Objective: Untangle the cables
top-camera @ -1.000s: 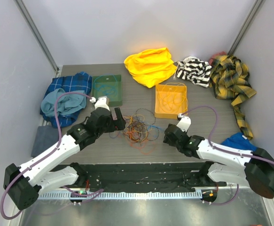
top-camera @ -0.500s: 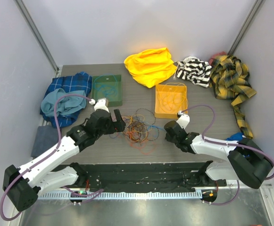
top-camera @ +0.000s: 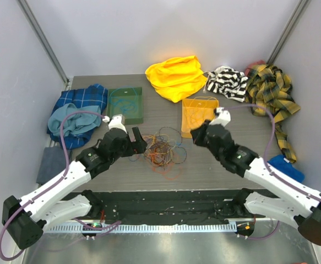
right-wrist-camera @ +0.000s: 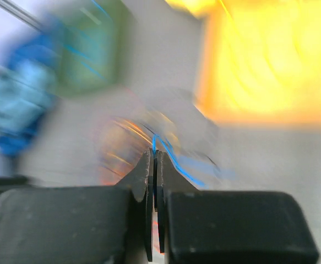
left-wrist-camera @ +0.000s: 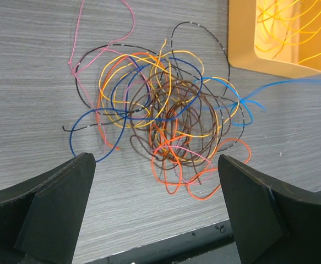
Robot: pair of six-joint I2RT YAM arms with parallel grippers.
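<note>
My left gripper swings over the tangle next, tilting outward, and closes on the slack blue cable (left-wrist-camera: 277, 83), since that cable lies to its right in the top view.
The cables (top-camera: 161, 151) lie in a loose tangle of orange, yellow, brown, blue and pink loops (left-wrist-camera: 166, 121) at the table's middle. My left gripper (top-camera: 135, 140) hovers at the tangle's left side, open wide (left-wrist-camera: 154, 181), with nothing between its fingers. My right gripper (top-camera: 197, 133) is raised at the near left corner of the orange bin (top-camera: 184, 118), shut (right-wrist-camera: 154, 157) on a thin blue cable (right-wrist-camera: 177, 162). That blue cable (left-wrist-camera: 281, 85) runs in a slack curve from the tangle to the right. The right wrist view is blurred by motion.
A green bin (top-camera: 140, 104) with teal wire stands at the back left; the orange bin (left-wrist-camera: 270, 65) holds yellow wire. Cloths ring the table: yellow (top-camera: 175, 76), striped (top-camera: 227, 82), yellow plaid (top-camera: 270, 91), blue plaid (top-camera: 80, 113), blue (top-camera: 284, 165), grey (top-camera: 53, 162).
My right gripper has shut on the blue cable and swung up and back from the tangle's right side toward the orange bin. The left arm has barely shifted.
</note>
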